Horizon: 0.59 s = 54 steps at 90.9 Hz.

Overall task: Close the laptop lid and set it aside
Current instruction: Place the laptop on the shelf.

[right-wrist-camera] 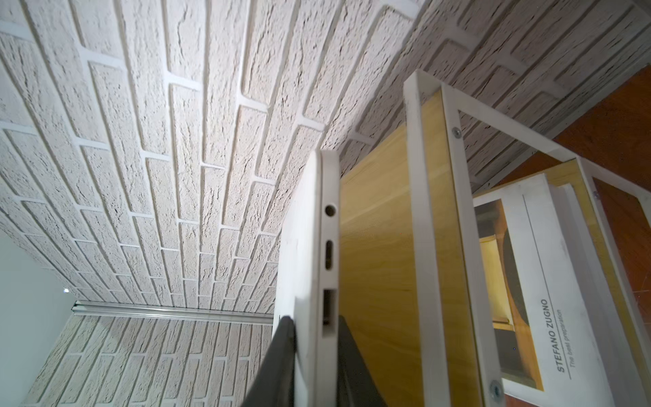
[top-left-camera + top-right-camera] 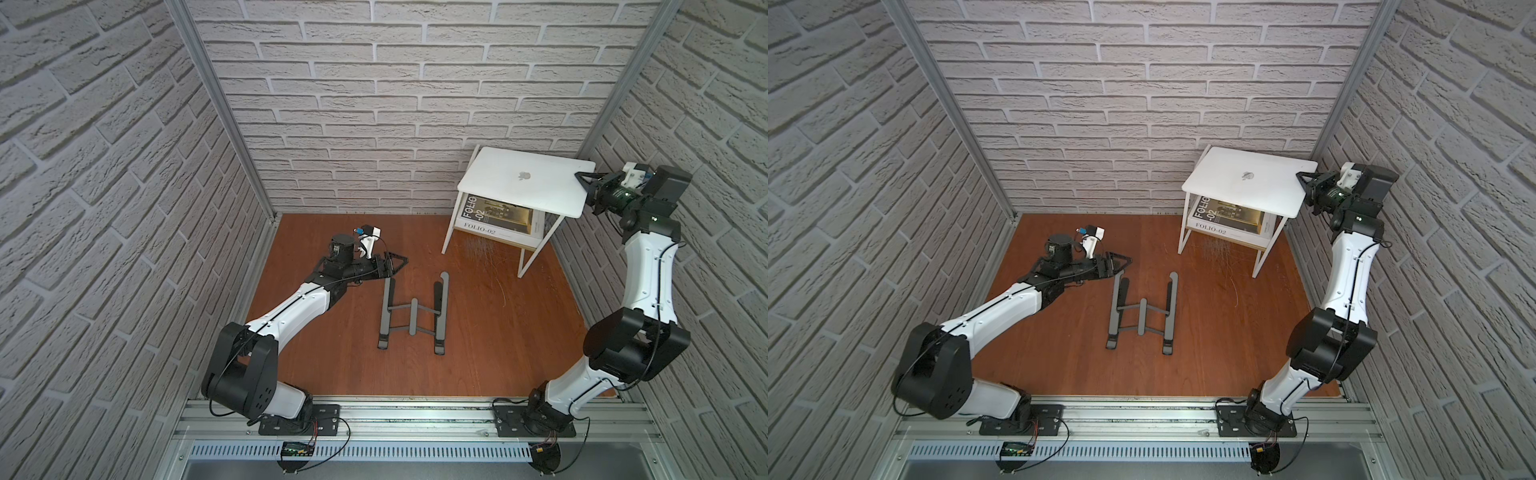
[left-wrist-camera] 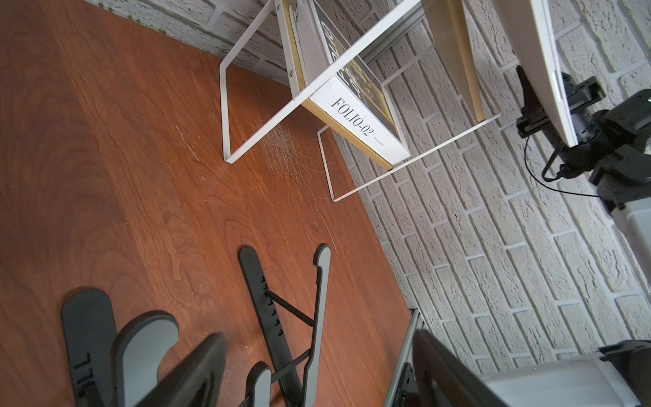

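The shut laptop has a gap under it, so my right gripper should next lower it onto the side table's wooden top [image 1: 378,234] and let go of the laptop's edge.
The laptop [image 2: 519,183] [image 2: 1241,183] is shut, its silver-white laptop lid [image 2: 498,174] facing up with the grey apple logo showing. It rests tilted on the white side table [image 2: 451,224] at the back right, with its right end held up over the wooden top. My right gripper [image 2: 584,178] [image 2: 1306,178] is shut on the laptop's right edge. In the right wrist view the two dark fingers clamp the port-lined edge [image 1: 329,246] at the gripper [image 1: 315,352]. My left gripper [image 2: 395,264] [image 2: 1119,259] [image 3: 318,352] stands open and empty over the wooden floor, far from the laptop.
A dark grey H-shaped folding stand [image 2: 415,313] [image 2: 1142,313] [image 3: 281,317] lies mid-floor, its far left end under my left gripper. The "FOLIO-02" book [image 2: 494,220] [image 3: 355,116] [image 1: 549,282] lies on the side table's [image 3: 223,112] [image 1: 422,211] lower shelf. Brick walls close in on three sides.
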Each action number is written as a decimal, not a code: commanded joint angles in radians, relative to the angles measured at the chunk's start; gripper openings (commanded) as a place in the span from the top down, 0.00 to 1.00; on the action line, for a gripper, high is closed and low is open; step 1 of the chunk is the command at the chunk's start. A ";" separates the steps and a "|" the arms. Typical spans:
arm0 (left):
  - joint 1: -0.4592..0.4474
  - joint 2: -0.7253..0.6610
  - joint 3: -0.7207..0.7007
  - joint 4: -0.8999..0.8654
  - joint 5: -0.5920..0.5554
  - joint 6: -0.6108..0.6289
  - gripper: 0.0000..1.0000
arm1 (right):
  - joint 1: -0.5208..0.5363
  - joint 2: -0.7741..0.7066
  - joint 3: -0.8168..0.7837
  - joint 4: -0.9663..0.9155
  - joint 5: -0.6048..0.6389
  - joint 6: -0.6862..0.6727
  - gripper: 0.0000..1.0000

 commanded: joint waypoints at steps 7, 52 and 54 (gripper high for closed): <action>-0.005 0.023 -0.009 0.046 0.006 0.013 0.14 | -0.009 -0.065 -0.042 0.068 0.126 -0.174 0.97; -0.005 0.017 0.001 0.027 0.001 0.016 0.14 | -0.030 -0.024 -0.224 0.314 0.149 -0.089 0.97; -0.004 0.019 0.003 0.025 0.002 0.017 0.14 | -0.031 -0.020 -0.228 0.339 0.141 -0.084 0.97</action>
